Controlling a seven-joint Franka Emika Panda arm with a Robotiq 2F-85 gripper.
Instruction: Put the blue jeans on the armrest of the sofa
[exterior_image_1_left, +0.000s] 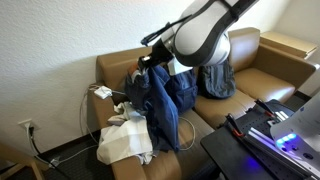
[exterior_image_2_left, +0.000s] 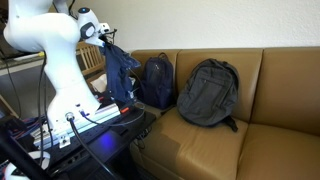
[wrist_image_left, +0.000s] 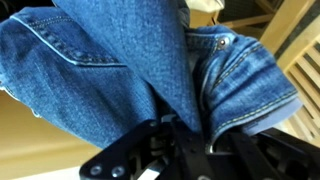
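The jeans (exterior_image_1_left: 165, 105) should be lowered a little by my gripper, beside the beige cloth at the end of the sofa's armrest (exterior_image_1_left: 108, 66).
The blue jeans (exterior_image_1_left: 165, 105) hang from my gripper (exterior_image_1_left: 148, 62) above the brown sofa (exterior_image_1_left: 250, 80), draping down over the seat near the sofa's armrest (exterior_image_1_left: 108, 66). In an exterior view the jeans (exterior_image_2_left: 122, 70) dangle from the gripper (exterior_image_2_left: 104, 36) beside the white arm. In the wrist view the denim (wrist_image_left: 120, 60) fills the frame and is pinched between the black fingers (wrist_image_left: 185, 135). The gripper is shut on the jeans.
A dark blue backpack (exterior_image_2_left: 155, 82) and a grey backpack (exterior_image_2_left: 208, 92) lean on the sofa back. A beige cloth (exterior_image_1_left: 125, 140) lies on the seat near the armrest. A black stand with cables (exterior_image_2_left: 70, 125) is in front of the sofa. A cable (exterior_image_1_left: 60, 150) runs to a wall outlet.
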